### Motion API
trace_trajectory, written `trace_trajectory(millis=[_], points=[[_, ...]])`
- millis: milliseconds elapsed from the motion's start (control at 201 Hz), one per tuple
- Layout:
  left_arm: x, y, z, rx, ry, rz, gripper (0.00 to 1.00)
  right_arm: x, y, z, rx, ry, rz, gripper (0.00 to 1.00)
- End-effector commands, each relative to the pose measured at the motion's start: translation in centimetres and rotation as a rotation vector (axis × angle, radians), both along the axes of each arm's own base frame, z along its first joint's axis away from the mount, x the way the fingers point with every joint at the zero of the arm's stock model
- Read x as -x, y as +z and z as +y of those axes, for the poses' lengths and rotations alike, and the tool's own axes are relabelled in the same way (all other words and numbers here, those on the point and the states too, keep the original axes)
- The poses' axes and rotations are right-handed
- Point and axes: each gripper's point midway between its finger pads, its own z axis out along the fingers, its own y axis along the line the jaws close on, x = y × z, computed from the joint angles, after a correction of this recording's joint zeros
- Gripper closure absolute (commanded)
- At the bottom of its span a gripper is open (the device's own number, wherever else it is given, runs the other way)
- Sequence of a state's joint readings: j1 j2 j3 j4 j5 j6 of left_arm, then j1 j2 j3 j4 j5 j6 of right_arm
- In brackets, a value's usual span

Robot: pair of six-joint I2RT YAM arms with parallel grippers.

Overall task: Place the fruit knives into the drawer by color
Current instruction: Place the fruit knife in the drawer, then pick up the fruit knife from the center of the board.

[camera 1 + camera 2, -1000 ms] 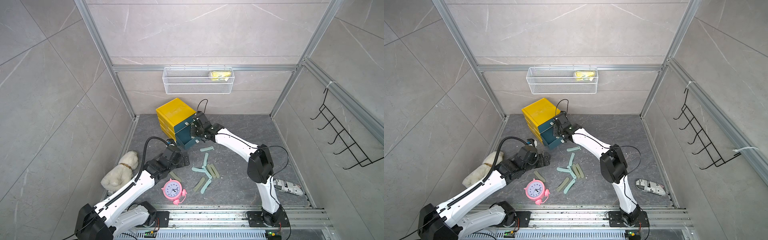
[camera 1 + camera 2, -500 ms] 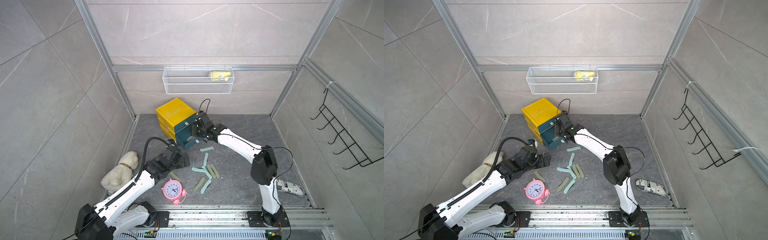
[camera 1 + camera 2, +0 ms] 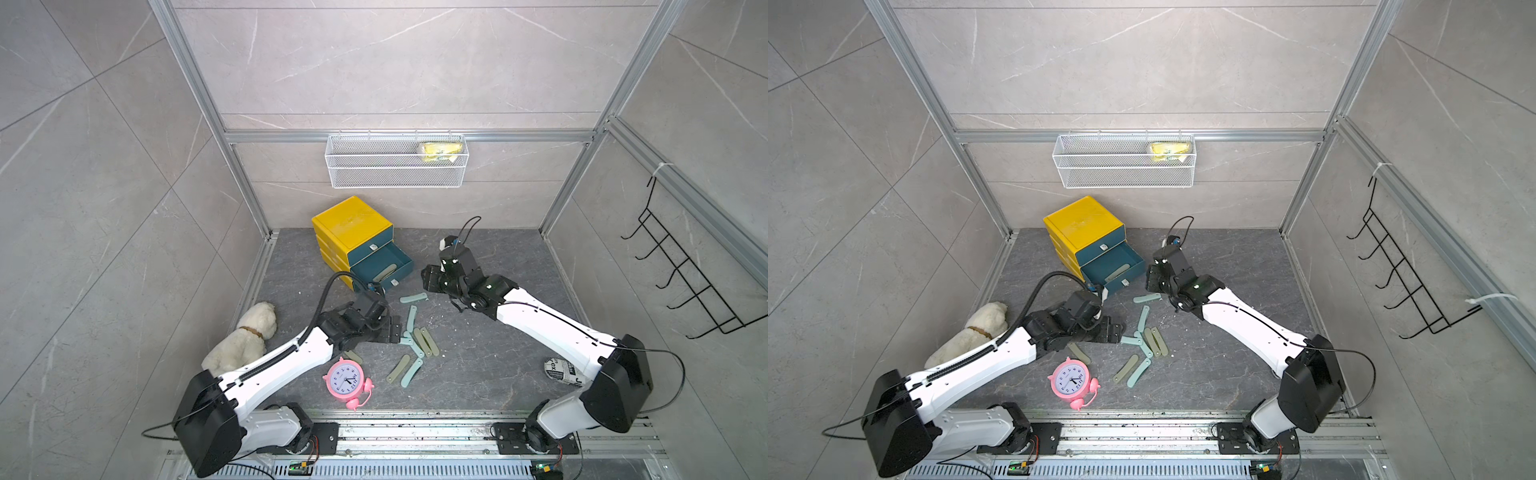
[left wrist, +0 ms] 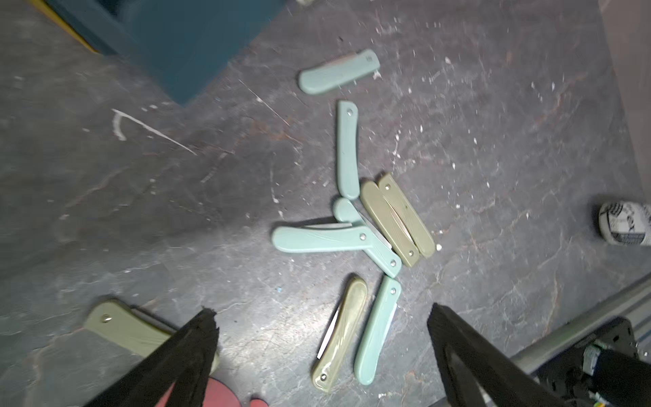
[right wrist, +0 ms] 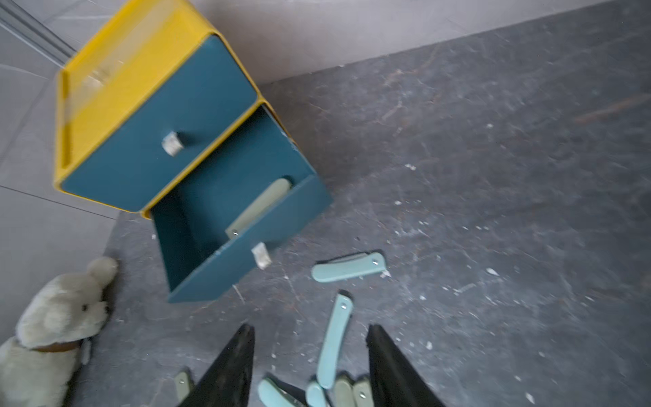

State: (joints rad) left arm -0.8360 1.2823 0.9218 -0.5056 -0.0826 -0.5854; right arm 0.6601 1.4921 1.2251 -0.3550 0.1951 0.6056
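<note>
I need to move my left gripper down and back onto the near end of the olive knife (image 3: 392, 376) below next, since an olive knife is already in the drawer (image 3: 405, 270).
The yellow cabinet (image 3: 351, 220) has its middle teal drawer (image 3: 405, 270) pulled out, with one olive knife (image 5: 259, 206) lying inside. Several folded fruit knives, pale blue (image 3: 413, 297) and olive (image 3: 428, 341), lie scattered on the dark floor in front of it. My left gripper (image 4: 321, 310) hovers open and empty over the floor beside the pile; an olive knife (image 4: 340, 334) and a blue one (image 4: 377, 327) lie below between its fingers. My right gripper (image 5: 310, 327) is open and empty, right of the drawer, above a blue knife (image 5: 334, 341).
A plush dog (image 3: 245, 336) lies at the left wall. A pink alarm clock (image 3: 347, 380) stands near the front rail. A newsprint-patterned can (image 3: 561, 370) lies by my right arm. A wire basket (image 3: 397, 166) hangs on the back wall, black hooks (image 3: 685, 282) on the right wall.
My right gripper has pulled back from the drawer to the right and opened, leaving the olive knife inside. The left arm has moved to the right and slightly down.
</note>
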Motion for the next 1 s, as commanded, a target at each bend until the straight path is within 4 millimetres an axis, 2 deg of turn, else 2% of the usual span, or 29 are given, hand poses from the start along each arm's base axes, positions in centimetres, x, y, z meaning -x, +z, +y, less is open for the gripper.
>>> trace_trajectory(millis=[0,219,393,762,991], points=[[2.5,-2.7,-0.5,-0.088,-0.093,0.102,0.07,1.2,-1.3,-2.7,0.011,-0.062,0.022,0.46],[5.3,-6.9,-0.8,-0.223,-0.171,0.201,0.17,3.4,-3.6,-6.5,0.026,-0.118,0.065,0.46],[6.6,-8.9,-0.3,-0.329,-0.200,0.249,0.26,4.0,-4.3,-7.8,0.016,-0.143,0.079,0.46],[7.3,-10.6,-1.1,-0.364,-0.252,0.286,0.39,4.2,-4.3,-8.6,0.018,-0.156,0.083,0.46],[8.0,-11.5,-1.6,-0.360,-0.279,0.339,0.39,4.3,-4.6,-9.0,0.016,-0.167,0.084,0.46]])
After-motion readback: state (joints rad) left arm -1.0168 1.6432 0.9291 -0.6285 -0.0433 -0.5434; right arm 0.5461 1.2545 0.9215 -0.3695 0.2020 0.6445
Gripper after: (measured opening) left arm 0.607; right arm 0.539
